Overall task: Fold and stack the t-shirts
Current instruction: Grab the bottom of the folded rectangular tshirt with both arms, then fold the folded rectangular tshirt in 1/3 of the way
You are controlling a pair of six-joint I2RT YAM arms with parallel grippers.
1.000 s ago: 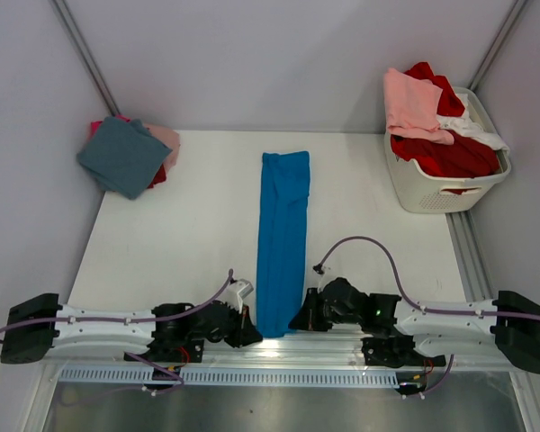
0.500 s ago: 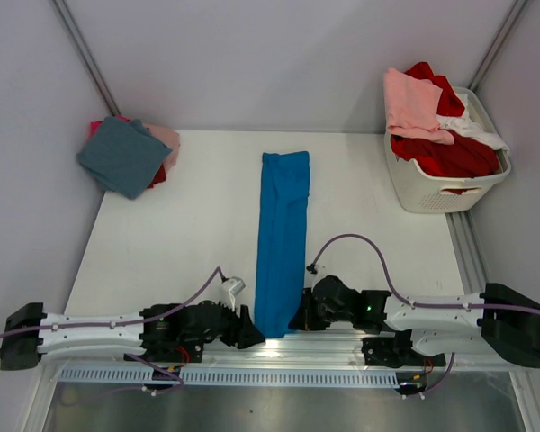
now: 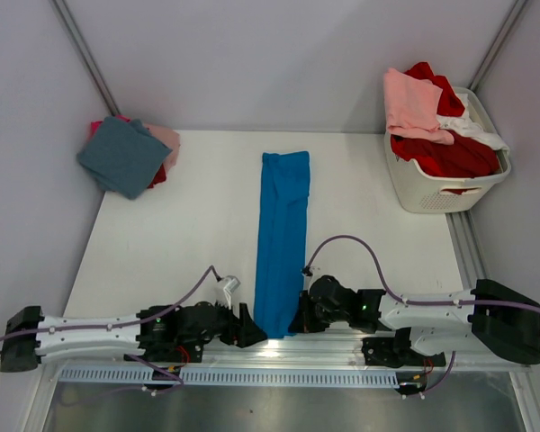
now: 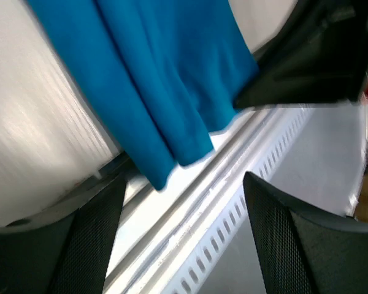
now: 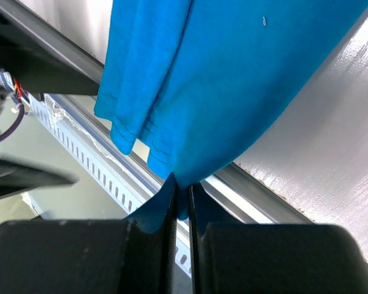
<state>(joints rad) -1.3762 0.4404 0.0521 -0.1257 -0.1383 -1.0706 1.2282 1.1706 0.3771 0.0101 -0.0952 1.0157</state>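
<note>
My right gripper is to carry the blue t-shirt's near corner outward next and let go of it on the t-shirt's far half (image 3: pixel 292 192), because the t-shirt lies in one long piece.
A bright blue t-shirt (image 3: pixel 282 238), folded into a long narrow strip, lies down the middle of the table, its near end hanging over the front edge. My right gripper (image 3: pixel 298 321) is shut on that near end's right corner; the right wrist view shows blue cloth (image 5: pixel 233 79) pinched between the closed jaws of the right gripper (image 5: pixel 181 202). Just left of the near end, my left gripper (image 3: pixel 250 329) stands open. In the left wrist view the blue shirt (image 4: pixel 153 79) hangs free above the left gripper (image 4: pixel 184 233), with nothing between its fingers (image 4: pixel 89 245).
A stack of folded t-shirts, teal (image 3: pixel 123 156) on top of pink and red, sits at the back left corner. A white slatted laundry basket (image 3: pixel 436 193) at the back right holds red (image 3: pixel 445 153), pink (image 3: pixel 412 103) and white tees. A slotted metal rail (image 3: pixel 252 375) runs along the front edge.
My left gripper has opened beside the blue shirt's near left corner. The right gripper has sunk a little and keeps its grip.
</note>
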